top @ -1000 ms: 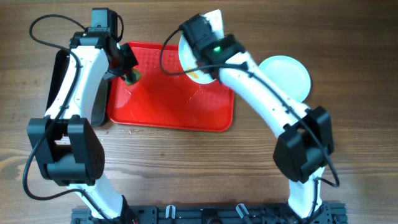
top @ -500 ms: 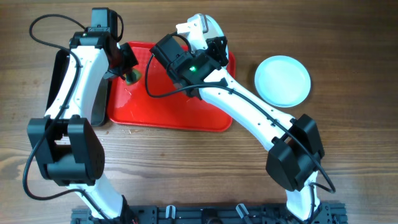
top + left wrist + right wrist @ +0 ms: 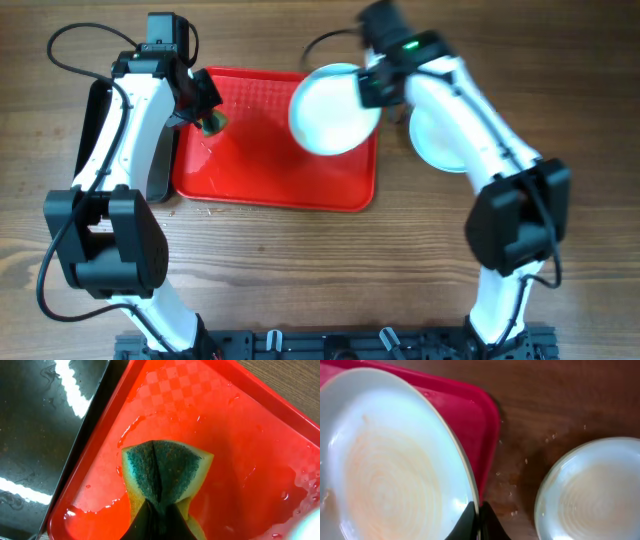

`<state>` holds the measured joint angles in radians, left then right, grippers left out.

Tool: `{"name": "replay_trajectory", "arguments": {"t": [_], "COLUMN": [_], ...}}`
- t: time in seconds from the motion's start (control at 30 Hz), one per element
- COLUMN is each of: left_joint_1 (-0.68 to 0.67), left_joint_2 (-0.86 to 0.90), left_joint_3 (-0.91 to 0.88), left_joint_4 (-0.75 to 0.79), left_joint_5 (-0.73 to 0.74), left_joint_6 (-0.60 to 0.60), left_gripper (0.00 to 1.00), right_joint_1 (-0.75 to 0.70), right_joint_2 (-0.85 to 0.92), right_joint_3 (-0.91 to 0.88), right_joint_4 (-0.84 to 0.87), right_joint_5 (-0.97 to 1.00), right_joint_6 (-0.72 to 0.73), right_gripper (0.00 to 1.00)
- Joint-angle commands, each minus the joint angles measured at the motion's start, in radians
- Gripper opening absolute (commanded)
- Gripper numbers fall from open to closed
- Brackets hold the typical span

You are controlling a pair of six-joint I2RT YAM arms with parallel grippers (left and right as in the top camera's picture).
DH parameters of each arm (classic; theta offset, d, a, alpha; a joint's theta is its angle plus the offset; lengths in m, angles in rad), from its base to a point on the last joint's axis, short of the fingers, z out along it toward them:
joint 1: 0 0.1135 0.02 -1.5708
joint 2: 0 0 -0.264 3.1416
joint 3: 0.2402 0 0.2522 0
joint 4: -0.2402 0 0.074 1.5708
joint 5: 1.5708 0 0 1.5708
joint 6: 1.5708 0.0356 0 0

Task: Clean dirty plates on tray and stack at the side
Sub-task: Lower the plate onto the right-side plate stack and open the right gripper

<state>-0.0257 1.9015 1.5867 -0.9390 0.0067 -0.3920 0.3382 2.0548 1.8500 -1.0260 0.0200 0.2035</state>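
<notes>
The second plate (image 3: 438,143) (image 3: 597,500) is below my right gripper and to its right in the overhead view. I should move that way, go down and let go of the plate's rim on top of it.
My right gripper (image 3: 372,88) is shut on the rim of a white plate (image 3: 330,108) and holds it above the right end of the red tray (image 3: 270,175). In the right wrist view the plate (image 3: 390,460) shows a faint orange smear, with my fingertips (image 3: 479,520) pinching its edge. A second white plate (image 3: 440,140) lies on the table to the right of the tray, also in the right wrist view (image 3: 592,490). My left gripper (image 3: 205,112) is shut on a green and yellow sponge (image 3: 165,472) that rests on the wet tray (image 3: 250,450) near its far left corner.
A black bin (image 3: 95,130) stands left of the tray, its dark wet inside in the left wrist view (image 3: 40,435). Water pools on the tray. Water drops lie on the wood (image 3: 525,460) between tray and second plate.
My right arm has swung right and lowered the plate from the tray's far edge over its right end, partly covering the second plate. The left arm and sponge have not moved.
</notes>
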Motion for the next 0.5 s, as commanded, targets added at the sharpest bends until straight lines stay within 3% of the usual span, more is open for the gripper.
{"name": "replay_trajectory", "arguments": {"t": [0.0, 0.27, 0.47], "left_joint_1": [-0.001, -0.001, -0.001], "left_joint_2": [-0.007, -0.007, -0.007], "left_joint_3": [0.001, 0.001, 0.001], "left_joint_4": [0.003, 0.003, 0.003], "left_joint_5": [0.011, 0.012, 0.011], "left_joint_6": [-0.013, -0.013, -0.013], "left_gripper": [0.04, 0.04, 0.04], "right_joint_1": [-0.179, -0.565, -0.646], "right_joint_2": [-0.034, -0.033, -0.033], "right_joint_3": [-0.002, -0.047, -0.191], "right_joint_4": [-0.045, -0.147, -0.093], "right_joint_5": [-0.233, -0.120, -0.120], "right_joint_6": [0.011, 0.059, 0.059], "right_gripper": [0.05, 0.04, 0.04]}}
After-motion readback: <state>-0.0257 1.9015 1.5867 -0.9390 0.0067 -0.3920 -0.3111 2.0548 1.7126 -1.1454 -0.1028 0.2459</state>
